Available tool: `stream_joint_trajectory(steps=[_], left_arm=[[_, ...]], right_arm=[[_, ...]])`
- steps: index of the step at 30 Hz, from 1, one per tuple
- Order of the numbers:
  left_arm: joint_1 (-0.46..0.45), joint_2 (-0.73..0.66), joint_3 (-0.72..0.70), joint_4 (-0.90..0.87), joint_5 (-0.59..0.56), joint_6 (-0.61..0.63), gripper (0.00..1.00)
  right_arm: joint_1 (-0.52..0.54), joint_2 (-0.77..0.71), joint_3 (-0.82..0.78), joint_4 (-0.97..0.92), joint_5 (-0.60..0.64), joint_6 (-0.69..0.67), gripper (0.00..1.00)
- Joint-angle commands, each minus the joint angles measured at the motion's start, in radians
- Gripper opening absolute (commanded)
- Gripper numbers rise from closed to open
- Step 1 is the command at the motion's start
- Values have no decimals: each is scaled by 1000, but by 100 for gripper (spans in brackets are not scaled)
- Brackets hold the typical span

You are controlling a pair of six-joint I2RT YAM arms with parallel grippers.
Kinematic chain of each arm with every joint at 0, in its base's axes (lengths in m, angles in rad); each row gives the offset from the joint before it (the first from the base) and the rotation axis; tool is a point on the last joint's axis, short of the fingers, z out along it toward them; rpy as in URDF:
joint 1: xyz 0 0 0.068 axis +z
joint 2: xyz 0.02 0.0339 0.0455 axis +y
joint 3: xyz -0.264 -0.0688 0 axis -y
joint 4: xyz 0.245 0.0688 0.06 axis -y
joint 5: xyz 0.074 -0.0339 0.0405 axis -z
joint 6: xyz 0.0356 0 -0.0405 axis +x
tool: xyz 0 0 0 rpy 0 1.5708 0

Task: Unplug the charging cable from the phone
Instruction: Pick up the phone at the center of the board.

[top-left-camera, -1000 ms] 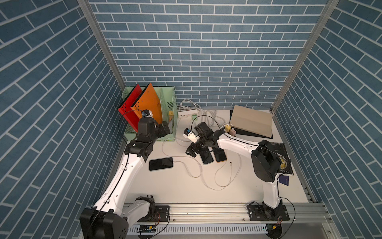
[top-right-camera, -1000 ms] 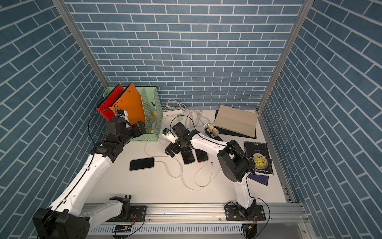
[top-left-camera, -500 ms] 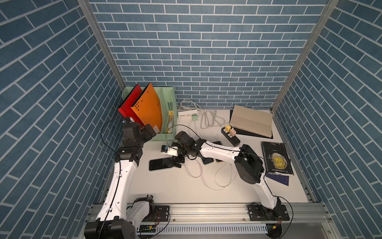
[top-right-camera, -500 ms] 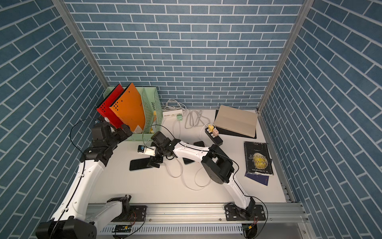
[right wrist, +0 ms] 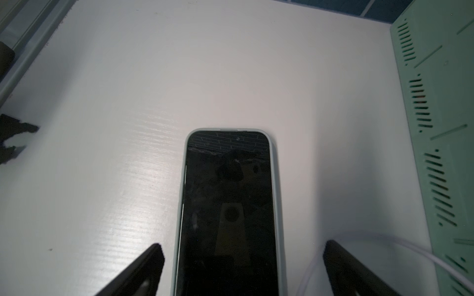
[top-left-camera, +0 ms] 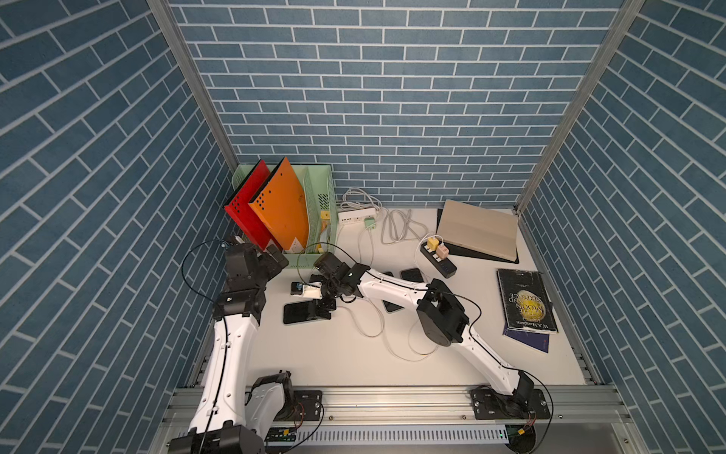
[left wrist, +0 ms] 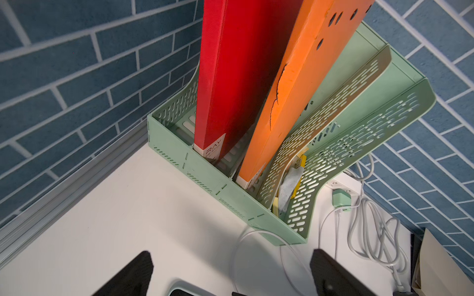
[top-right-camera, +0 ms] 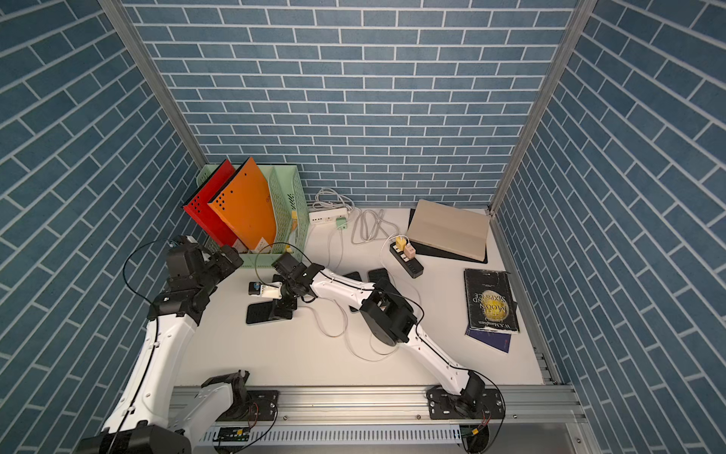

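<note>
The phone's end by the cable lies below my right gripper, already between the open fingers. Next, my right gripper moves down and closes on both long edges.
The phone point(top-left-camera: 297, 313) point(top-right-camera: 259, 313), dark-screened in a pale green case, lies flat left of the table's middle. My right gripper point(top-left-camera: 321, 310) point(top-right-camera: 283, 310) hovers over its right end, open; in the right wrist view its fingers point(right wrist: 143, 271) straddle the phone point(right wrist: 228, 205) without touching. The white charging cable point(top-left-camera: 365, 326) point(right wrist: 384, 243) trails right from under that gripper; its plug is hidden. My left gripper point(top-left-camera: 275, 260) point(top-right-camera: 228, 261) stands open and empty behind the phone, near the file holder. The left wrist view shows the gripper point(left wrist: 230, 271), a phone corner point(left wrist: 179, 288) and a cable loop point(left wrist: 236, 246).
A green file holder point(top-left-camera: 316, 204) point(left wrist: 230, 189) with red and orange folders stands at the back left. Other dark phones point(top-left-camera: 412, 274) lie partly under the right arm. A white power strip point(top-left-camera: 355, 216), a black power strip point(top-left-camera: 438, 257), a tan folder point(top-left-camera: 477, 234) and a book point(top-left-camera: 526, 300) lie behind and right.
My right arm has swung left from the group of dark phones to above the phone in the pale case. My left arm has drawn back toward the left wall. Both grippers stayed open.
</note>
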Motion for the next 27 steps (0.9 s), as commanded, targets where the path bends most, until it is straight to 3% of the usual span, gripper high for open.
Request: stream_joint_trajectory(steps=[1,18,23,27], left_arm=[[7,-21,-18,-6,4,-6,100],[8,-35,-39,3,3,-24,100],[9,-39,-42,9,-3,-31,100],[8,-42,-43,13,-2,-33,100]], right_arm=[[12,44,36,-46,-39,-16,100],[26,112,69,-137,17,33,99],[27,79,22,-176,58,57,83],[27,-16,-92,-102,66,89,67]])
